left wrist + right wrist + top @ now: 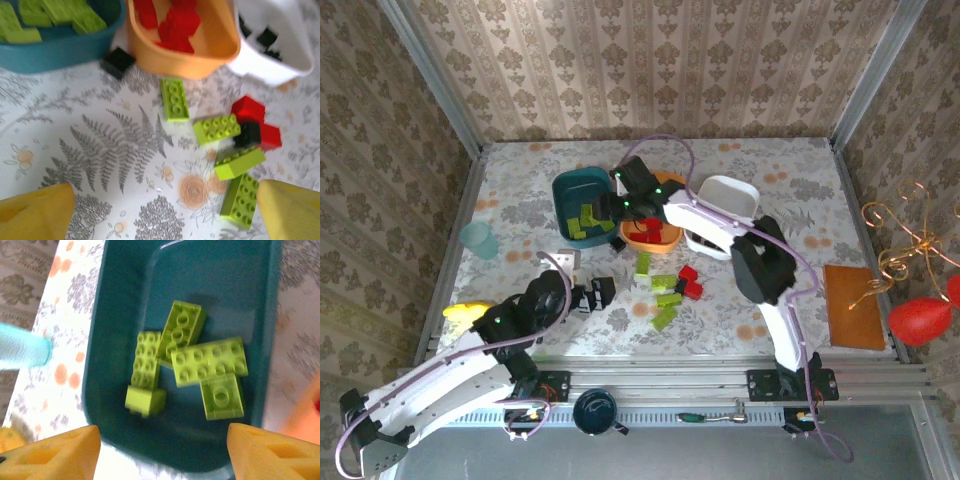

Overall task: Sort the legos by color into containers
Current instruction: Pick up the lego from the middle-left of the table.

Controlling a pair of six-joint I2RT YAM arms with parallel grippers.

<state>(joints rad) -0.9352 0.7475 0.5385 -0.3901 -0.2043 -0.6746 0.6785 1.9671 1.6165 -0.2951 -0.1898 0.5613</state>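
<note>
My left gripper moves toward the brown board and down to the lime green brick nearest the bar [664,318] [241,201] next, as the brick's long sides are clear.
My right gripper [620,205] hangs open over the dark teal tub [565,190], with nothing between its yellow fingertips [60,452]. Several lime green legos [210,362] lie in that tub [115,300], and a small lime one [145,400] looks blurred. The orange tub [185,62] holds red legos, and the white tub [265,70] holds black ones. My left gripper [165,210] is open above bare tablecloth. To its right lie loose lime legos [217,129], red ones [247,109] and a black one [248,134]. Another black lego [118,61] sits between the teal and orange tubs.
A pale-blue cup [480,240] stands at the table's left. A dark round cup [594,410] and a screwdriver [705,417] rest on the front rail. A brown board [853,305] lies at the right edge, with a red balloon [920,320] beyond it.
</note>
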